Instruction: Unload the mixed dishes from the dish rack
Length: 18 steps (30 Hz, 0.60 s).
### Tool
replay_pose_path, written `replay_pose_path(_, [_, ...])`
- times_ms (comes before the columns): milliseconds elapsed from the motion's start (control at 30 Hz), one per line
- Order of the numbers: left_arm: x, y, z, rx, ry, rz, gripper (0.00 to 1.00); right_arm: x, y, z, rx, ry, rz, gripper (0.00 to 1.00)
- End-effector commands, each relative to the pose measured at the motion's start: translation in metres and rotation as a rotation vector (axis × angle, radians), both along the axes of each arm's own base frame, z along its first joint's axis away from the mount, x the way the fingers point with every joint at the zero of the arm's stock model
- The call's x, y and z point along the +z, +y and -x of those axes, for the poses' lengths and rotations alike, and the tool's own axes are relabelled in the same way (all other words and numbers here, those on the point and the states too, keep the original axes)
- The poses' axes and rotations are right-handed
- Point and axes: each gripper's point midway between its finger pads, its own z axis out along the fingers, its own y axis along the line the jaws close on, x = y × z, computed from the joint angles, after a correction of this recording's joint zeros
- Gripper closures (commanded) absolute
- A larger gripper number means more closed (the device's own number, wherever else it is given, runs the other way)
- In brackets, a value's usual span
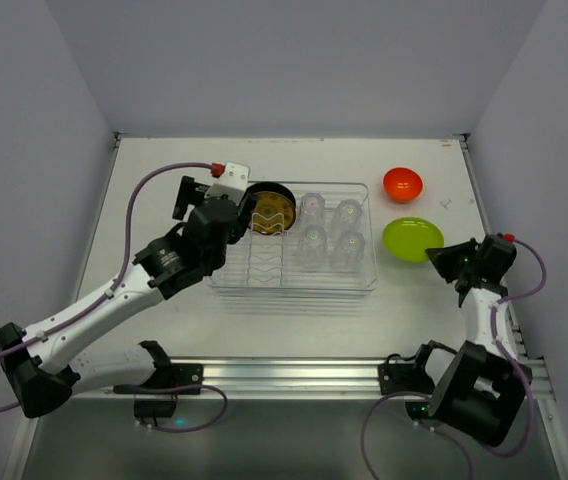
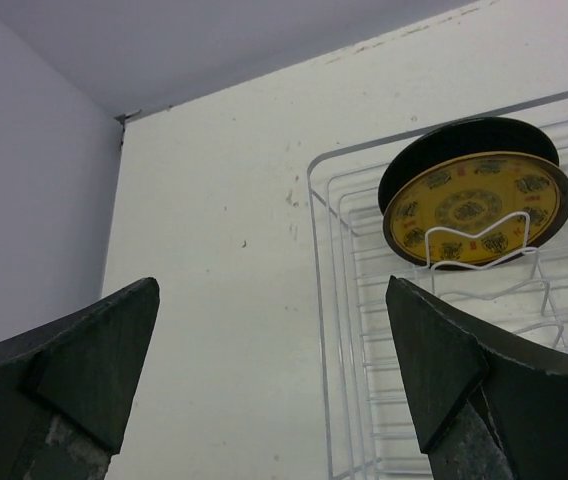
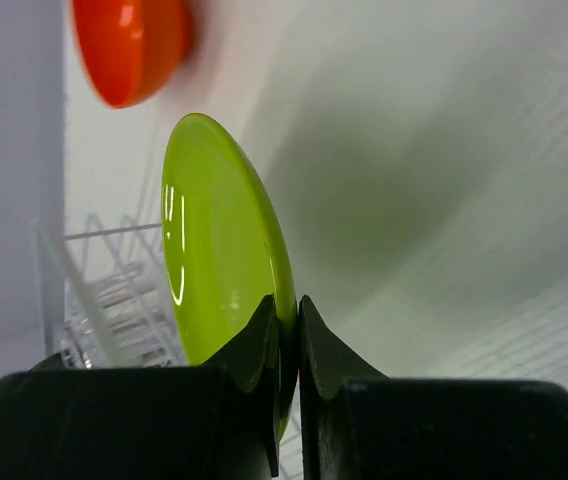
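The robot's right gripper should next bring the yellow-green plate (image 3: 219, 250), still tilted above the shadowed tabletop (image 3: 339, 210) beside the rack, down onto that tabletop and let go of the plate's rim, as the tabletop lies below.
The clear dish rack (image 1: 264, 272) sits mid-table. A black round plate (image 1: 269, 210) and a yellow patterned plate in front of it stand on edge in its far-left slots. Several clear tumblers (image 1: 330, 230) stand in its right half. My left gripper (image 1: 211, 198) is open and empty over the rack's left wall (image 2: 316, 300), the black plate (image 2: 474, 205) ahead to its right. My right gripper (image 3: 297, 320) is shut on the rim of the yellow-green plate (image 3: 219, 250), which lies right of the rack (image 1: 411, 238). The orange-red bowl (image 1: 402, 183) sits on the table beyond it.
White walls close in the table on the left, far and right sides. The bowl (image 3: 129, 45) and the rack's wire dividers (image 3: 104, 300) show behind the held plate. An aluminium rail (image 1: 284, 375) runs along the near edge.
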Motion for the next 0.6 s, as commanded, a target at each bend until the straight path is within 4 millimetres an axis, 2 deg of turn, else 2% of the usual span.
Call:
replay_pose_path(0, [0.021,0.003,0.001,0.027,-0.027,0.130,0.00,-0.019,-0.023,-0.007,-0.113,0.001,-0.014,1.00])
replay_pose_path(233, [0.013,-0.001,0.011,-0.011,0.050,0.151,0.00,-0.068,-0.033,-0.014,-0.106,0.164,-0.056,1.00])
replay_pose_path(333, [0.015,-0.007,0.014,-0.034,0.056,0.210,0.00,-0.072,-0.035,-0.019,-0.084,0.178,-0.058,0.99])
replay_pose_path(433, [0.016,-0.016,0.016,-0.062,0.063,0.273,0.00,-0.072,-0.042,-0.019,-0.110,0.191,-0.035,0.89])
replay_pose_path(467, [0.016,-0.018,0.016,-0.071,0.065,0.287,0.00,-0.071,-0.044,-0.020,-0.116,0.189,-0.024,0.84])
replay_pose_path(500, [0.015,-0.021,0.016,-0.076,0.069,0.301,0.00,-0.069,-0.046,-0.020,-0.123,0.187,-0.016,0.70])
replay_pose_path(567, [0.013,-0.025,0.017,-0.081,0.078,0.335,0.00,-0.071,-0.046,-0.018,-0.124,0.201,-0.014,0.64])
